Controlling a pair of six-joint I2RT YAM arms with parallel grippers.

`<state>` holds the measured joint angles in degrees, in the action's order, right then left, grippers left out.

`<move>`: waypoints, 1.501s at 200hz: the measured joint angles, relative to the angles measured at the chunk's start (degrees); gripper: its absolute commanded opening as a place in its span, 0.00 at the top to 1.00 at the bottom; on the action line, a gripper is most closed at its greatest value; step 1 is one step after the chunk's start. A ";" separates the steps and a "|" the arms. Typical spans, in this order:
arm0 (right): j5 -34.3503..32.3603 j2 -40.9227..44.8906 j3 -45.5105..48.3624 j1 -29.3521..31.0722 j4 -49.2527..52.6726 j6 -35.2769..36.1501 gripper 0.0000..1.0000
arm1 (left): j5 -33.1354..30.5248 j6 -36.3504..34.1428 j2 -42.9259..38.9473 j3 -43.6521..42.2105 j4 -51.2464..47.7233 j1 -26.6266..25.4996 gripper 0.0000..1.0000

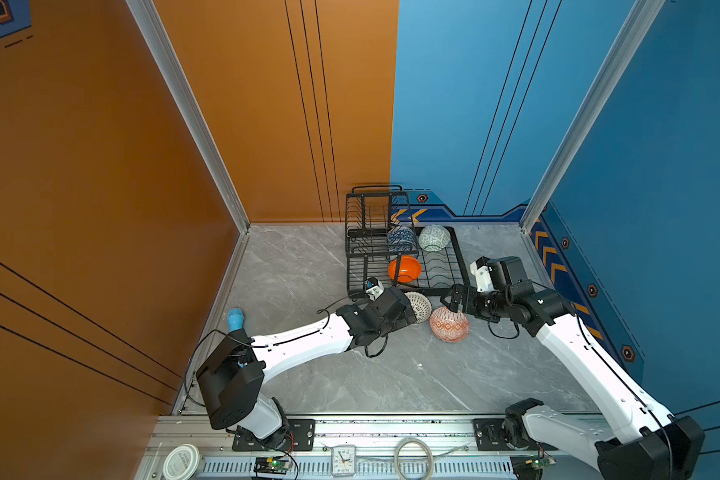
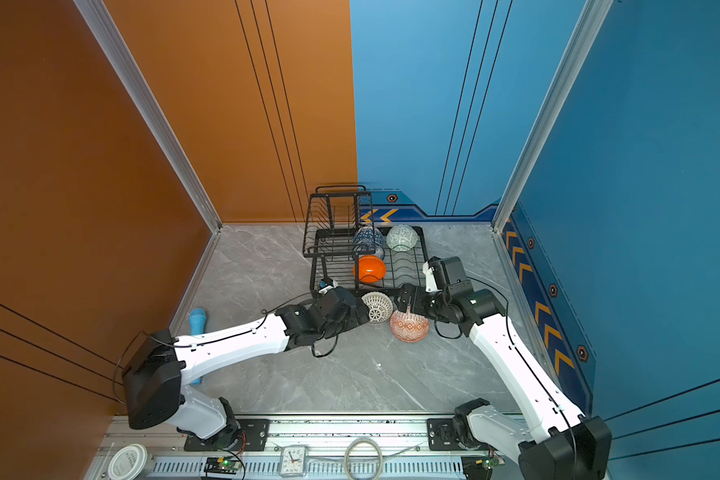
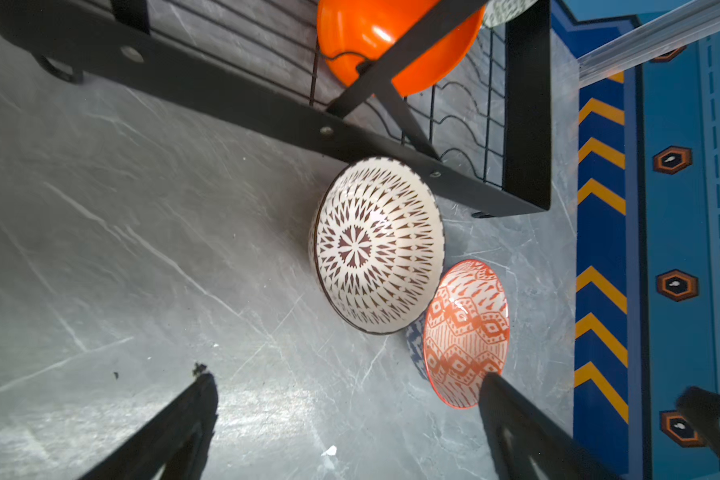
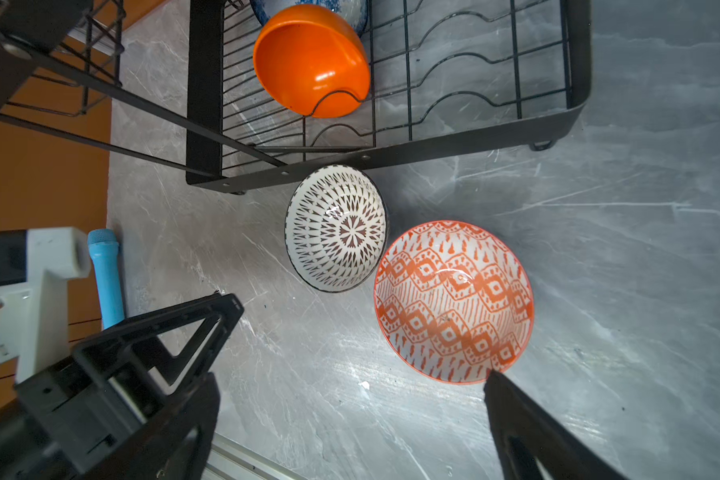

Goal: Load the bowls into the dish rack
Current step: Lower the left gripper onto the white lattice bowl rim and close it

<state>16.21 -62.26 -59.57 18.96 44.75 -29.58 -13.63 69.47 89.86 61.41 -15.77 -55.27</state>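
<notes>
My left gripper lowers next until its fingers straddle the lattice bowl's free rim facing away from the diamond bowl, which crowds the lattice bowl's other side.
The black wire dish rack [image 1: 458, 266] stands at the back of the table. It holds a plain orange bowl [image 1: 405, 269], a blue geometric bowl [image 1: 400, 239] and a pale green bowl [image 1: 434, 237]. Just in front of the rack, a white-black lattice bowl [image 3: 377, 245] and an orange-white diamond bowl [image 4: 454, 301] rest side by side on the table. My left gripper [image 3: 350, 390] is open and empty beside the lattice bowl [image 1: 420, 306]. My right gripper [image 4: 350, 390] is open and empty over the diamond bowl [image 1: 449, 324], one fingertip at its rim.
A light-blue cylinder [image 1: 235, 319] lies near the orange left wall, beside the left arm. The two grippers are close together in front of the rack. A clock [image 1: 343, 459], a tape ring [image 1: 413, 457] and a round lid [image 1: 181, 461] lie on the front rail.
</notes>
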 measured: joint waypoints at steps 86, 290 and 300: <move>0.07 1.14 1.29 -1.97 0.90 0.66 0.00 | 1.31 8.26 8.59 -2.38 11.98 0.31 0.23; -2.40 9.31 1.29 -3.85 5.90 -1.33 0.00 | 2.45 9.51 15.67 3.06 5.22 4.11 0.65; -2.58 9.62 1.29 -4.07 5.92 -1.33 0.00 | 2.62 9.33 16.04 3.61 5.20 4.22 0.67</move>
<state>13.63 -52.64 -58.28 14.90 50.68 -30.92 -11.00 78.81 105.91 65.01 -10.57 -51.05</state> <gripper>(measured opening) 0.996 0.351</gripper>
